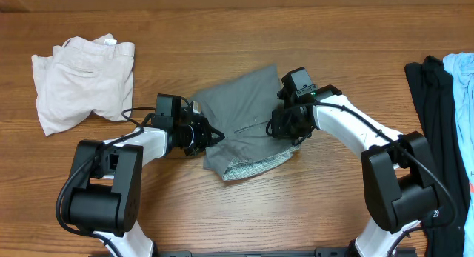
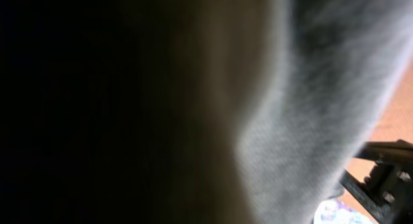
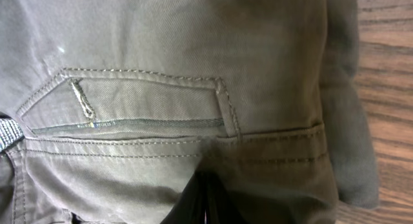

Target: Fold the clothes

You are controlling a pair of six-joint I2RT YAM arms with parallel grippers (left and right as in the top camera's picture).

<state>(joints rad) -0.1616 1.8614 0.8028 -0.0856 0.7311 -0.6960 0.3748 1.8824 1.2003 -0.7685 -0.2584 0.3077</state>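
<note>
The cream-white shorts [image 1: 89, 83] lie outward of my left gripper and to its left in the overhead view. I will carry the grey shorts [image 1: 248, 109] onto them and let go.
The grey shorts [image 1: 248, 109] lie partly folded in the middle of the table, with pale inner lining showing along their near edge. My left gripper [image 1: 215, 136] is at their left edge and looks shut on the fabric. Grey cloth [image 2: 322, 88] pressed close fills the left wrist view and hides the fingers. My right gripper [image 1: 287, 129] is at the right edge of the shorts. In the right wrist view its fingers [image 3: 206, 198] are pinched together on the waistband just below the welt pocket [image 3: 129, 114].
Cream-white shorts [image 1: 81, 79] lie crumpled at the far left. A black garment [image 1: 437, 116] and a light blue one [image 1: 463, 87] lie at the right edge. Bare wooden table [image 1: 259, 212] shows in front of the shorts.
</note>
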